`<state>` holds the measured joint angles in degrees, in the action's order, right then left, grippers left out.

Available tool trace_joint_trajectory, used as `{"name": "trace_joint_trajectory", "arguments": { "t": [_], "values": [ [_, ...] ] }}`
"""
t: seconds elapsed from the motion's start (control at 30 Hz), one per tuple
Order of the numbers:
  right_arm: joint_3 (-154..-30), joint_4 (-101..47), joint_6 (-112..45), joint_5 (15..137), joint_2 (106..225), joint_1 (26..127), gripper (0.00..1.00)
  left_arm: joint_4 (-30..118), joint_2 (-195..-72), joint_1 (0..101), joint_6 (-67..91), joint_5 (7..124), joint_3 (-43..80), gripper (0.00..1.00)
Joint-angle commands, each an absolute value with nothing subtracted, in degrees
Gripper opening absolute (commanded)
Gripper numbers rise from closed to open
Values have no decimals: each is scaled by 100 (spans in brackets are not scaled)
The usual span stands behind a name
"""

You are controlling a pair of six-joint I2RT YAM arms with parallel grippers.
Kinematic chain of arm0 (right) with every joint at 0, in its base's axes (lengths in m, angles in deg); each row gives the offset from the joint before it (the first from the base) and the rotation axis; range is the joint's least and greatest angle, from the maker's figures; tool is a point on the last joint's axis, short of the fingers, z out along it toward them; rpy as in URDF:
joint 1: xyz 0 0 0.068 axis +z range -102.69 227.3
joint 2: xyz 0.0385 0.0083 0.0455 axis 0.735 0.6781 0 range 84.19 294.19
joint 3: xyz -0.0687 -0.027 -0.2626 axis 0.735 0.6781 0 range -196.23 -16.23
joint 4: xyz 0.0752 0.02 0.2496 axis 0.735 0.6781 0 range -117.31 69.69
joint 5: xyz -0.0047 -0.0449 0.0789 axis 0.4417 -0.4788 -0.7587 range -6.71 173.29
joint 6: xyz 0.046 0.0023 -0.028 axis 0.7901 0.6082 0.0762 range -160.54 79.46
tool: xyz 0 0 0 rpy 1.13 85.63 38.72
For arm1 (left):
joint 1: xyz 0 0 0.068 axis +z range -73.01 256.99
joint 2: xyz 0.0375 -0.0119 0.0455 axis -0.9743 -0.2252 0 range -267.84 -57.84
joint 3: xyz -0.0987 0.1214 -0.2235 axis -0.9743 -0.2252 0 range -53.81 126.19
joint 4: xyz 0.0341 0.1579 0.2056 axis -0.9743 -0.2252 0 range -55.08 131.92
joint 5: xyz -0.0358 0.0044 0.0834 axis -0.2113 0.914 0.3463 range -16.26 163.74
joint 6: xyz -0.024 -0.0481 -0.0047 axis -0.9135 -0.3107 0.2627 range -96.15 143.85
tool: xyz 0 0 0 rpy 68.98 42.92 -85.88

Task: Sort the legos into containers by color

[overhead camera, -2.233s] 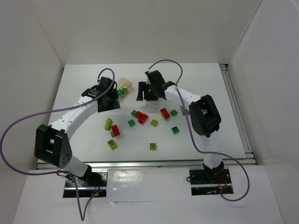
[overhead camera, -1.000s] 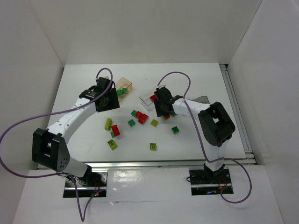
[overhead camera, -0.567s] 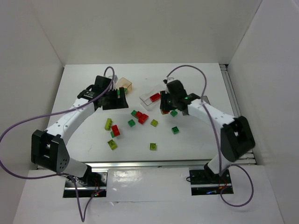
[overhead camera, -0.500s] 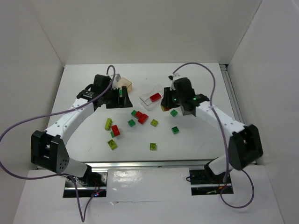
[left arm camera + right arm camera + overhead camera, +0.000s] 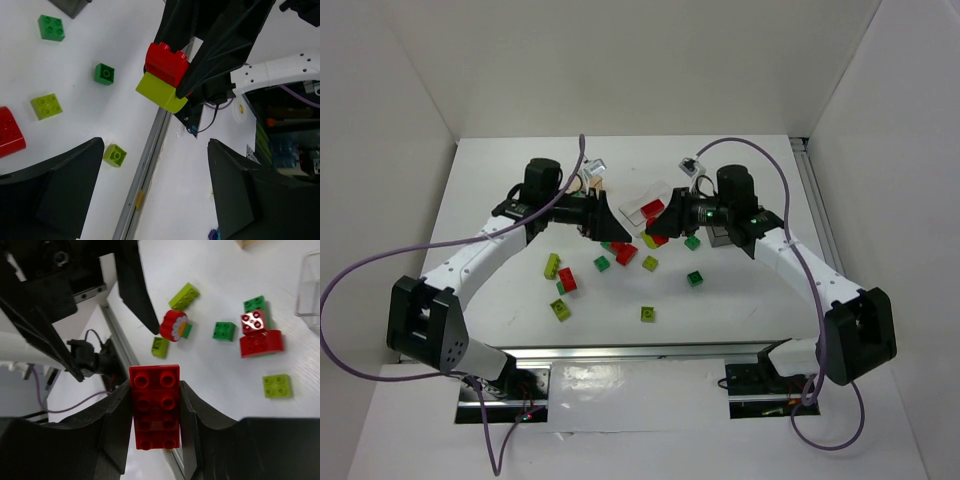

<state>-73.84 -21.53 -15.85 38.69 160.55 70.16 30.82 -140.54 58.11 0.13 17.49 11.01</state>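
I will next swing my right gripper outward and tip it down over the clear container (image 5: 638,200) (image 5: 310,296), which is outward of it and below. A red lego is already inside that container.
My right gripper (image 5: 658,232) (image 5: 156,390) is shut on a long red lego (image 5: 155,407) and holds it above the table's middle. In the left wrist view a yellow-green lego (image 5: 161,92) sticks to the underside of that red lego (image 5: 166,62). My left gripper (image 5: 608,225) (image 5: 155,145) hangs open and empty just left of it, pointing at it. The clear container (image 5: 638,200) behind them holds one red lego (image 5: 653,208). Loose legos lie below: red (image 5: 625,252), green (image 5: 602,263), yellow-green (image 5: 650,263). The tan container shows only as a corner (image 5: 250,242).
More legos lie nearer the front: yellow-green (image 5: 552,265), red (image 5: 567,279), yellow-green (image 5: 560,309), yellow-green (image 5: 647,314), green (image 5: 695,278), green (image 5: 692,241). A grey container's corner (image 5: 70,5) shows in the left wrist view. A metal rail (image 5: 640,350) edges the table's front.
The right gripper shut on the red lego and lifted it off the table. The left gripper swung right from the tan container toward the middle and opened wider.
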Motion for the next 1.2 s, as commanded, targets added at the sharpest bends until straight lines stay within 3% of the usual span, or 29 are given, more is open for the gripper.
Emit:
{"name": "trace_joint_trajectory", "arguments": {
  "t": [0.0, 0.6, 0.77, 0.9, 0.93, 1.07, 1.17],
  "values": [
    [-7555, -2846, -1329, 3082, 16004, 7024, 27, 3559, -14169, 5756, 319, 1029, 1044, 93],
    [-7741, -2959, -1066, 2835, 16268, 7244, 26, 4420, -14503, 5353, -173, 826, 1158, 84],
    [-7617, -3259, -828, 2835, 16268, 7244, 26, 4262, -14696, 5229, -111, 905, 1299, 68],
    [-7679, -3109, -977, 2897, 16382, 7297, 26, 4411, -14696, 5229, -190, 905, 1228, 37],
    [-7679, -3109, -978, 2897, 16382, 7297, 26, 4359, -14696, 5229, -190, 975, 1228, 24],
    [-7679, -2908, -1092, 3098, 16330, 7235, 26, 4139, -14696, 5290, -85, 1028, 1228, 3],
    [-7740, -2653, -1310, 3239, 16330, 7113, 26, 4016, -14696, 5421, -85, 1028, 1228, 0]
  ]
}}
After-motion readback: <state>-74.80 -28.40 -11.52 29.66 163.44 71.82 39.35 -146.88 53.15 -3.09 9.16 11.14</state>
